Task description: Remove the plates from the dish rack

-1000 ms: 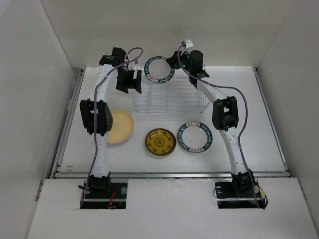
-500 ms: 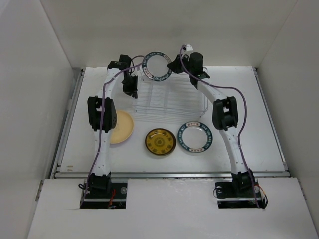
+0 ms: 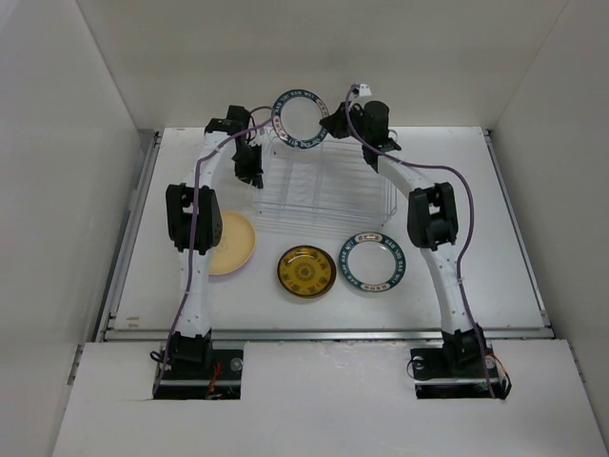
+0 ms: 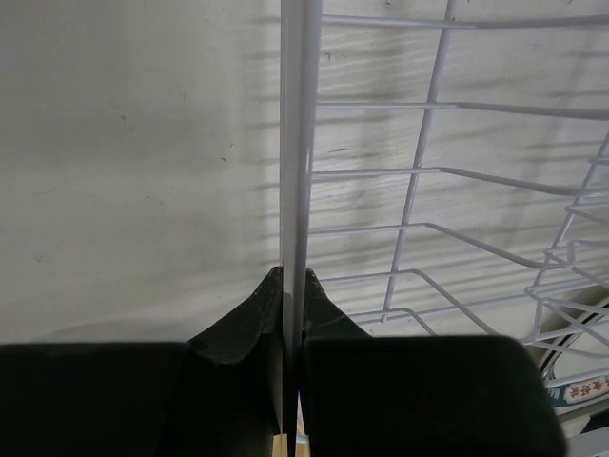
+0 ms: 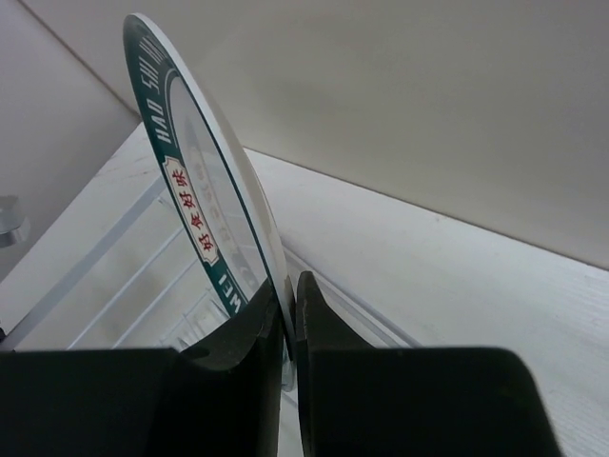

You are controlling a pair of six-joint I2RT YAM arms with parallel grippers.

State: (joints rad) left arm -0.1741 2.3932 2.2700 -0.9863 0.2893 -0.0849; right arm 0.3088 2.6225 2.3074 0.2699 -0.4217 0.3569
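My right gripper is to carry its plate back and down past the rack [image 3: 324,190] next, tilting it flatter to let it go onto the second teal-rimmed plate [image 3: 372,262], since the plates' rims match.
The dish rack [image 3: 324,190], a white wire basket, stands at the back middle of the table. My left gripper [image 3: 253,168] is shut on the rack's left rim wire [image 4: 294,143], with its fingertips [image 4: 271,290] pinching the wire from both sides. Over at the rack's back edge, my right gripper [image 3: 329,122] is shut on the rim of a white plate with a teal patterned rim [image 3: 301,120]. It holds the plate upright above the rack. In the right wrist view the plate [image 5: 205,205] rises on edge from between the jaws of the right gripper [image 5: 290,286].
Three plates lie flat in front of the rack: a pale yellow one [image 3: 228,243] at the left, a dark-gold patterned one [image 3: 305,270] in the middle, and a second teal-rimmed one [image 3: 372,263] at the right. White walls enclose the table on three sides.
My left gripper moved in to the rack's left rim and shut on the wire. My right gripper shut on the teal-rimmed plate, which has risen slightly.
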